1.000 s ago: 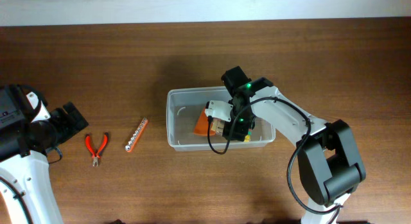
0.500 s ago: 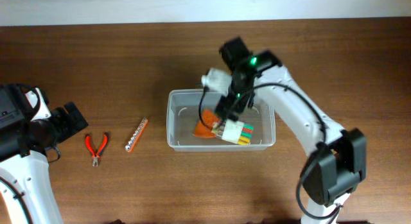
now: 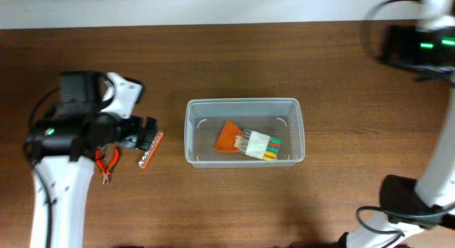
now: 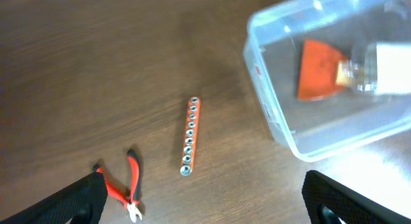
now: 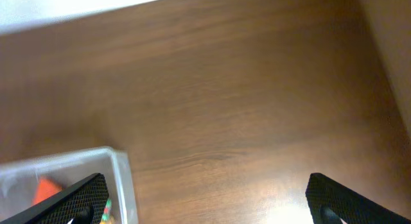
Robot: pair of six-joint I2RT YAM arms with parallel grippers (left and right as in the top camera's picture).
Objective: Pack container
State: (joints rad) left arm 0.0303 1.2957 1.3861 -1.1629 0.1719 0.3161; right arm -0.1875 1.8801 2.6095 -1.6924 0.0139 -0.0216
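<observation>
The orange bit strip (image 3: 151, 149) lies lengthwise between my open fingers, so next my left gripper will go down to the middle of the strip and close.
The clear plastic container (image 3: 190, 131) stands mid-table. It holds an orange scraper (image 3: 227, 138) and a white pack with coloured pieces (image 3: 261, 144). My left gripper (image 3: 144, 133) is open and empty, above the table just left of the container. Under it lie an orange bit strip (image 3: 151, 149) and red pliers (image 3: 106, 163). The left wrist view shows the strip (image 4: 190, 135), the pliers (image 4: 123, 184), the container (image 4: 273, 124), and the open jaws (image 4: 205, 208). My right gripper (image 5: 205, 205) is open and empty, raised at the far right, with the container corner (image 5: 121, 179) at its left.
The right arm (image 3: 419, 45) is blurred at the top right corner of the overhead view. A pale wall edge runs along the back of the brown wooden table (image 3: 320, 198).
My right gripper rose out of the container, left the white pack inside and swung to the far right. My left arm moved right, over the pliers and bit strip.
</observation>
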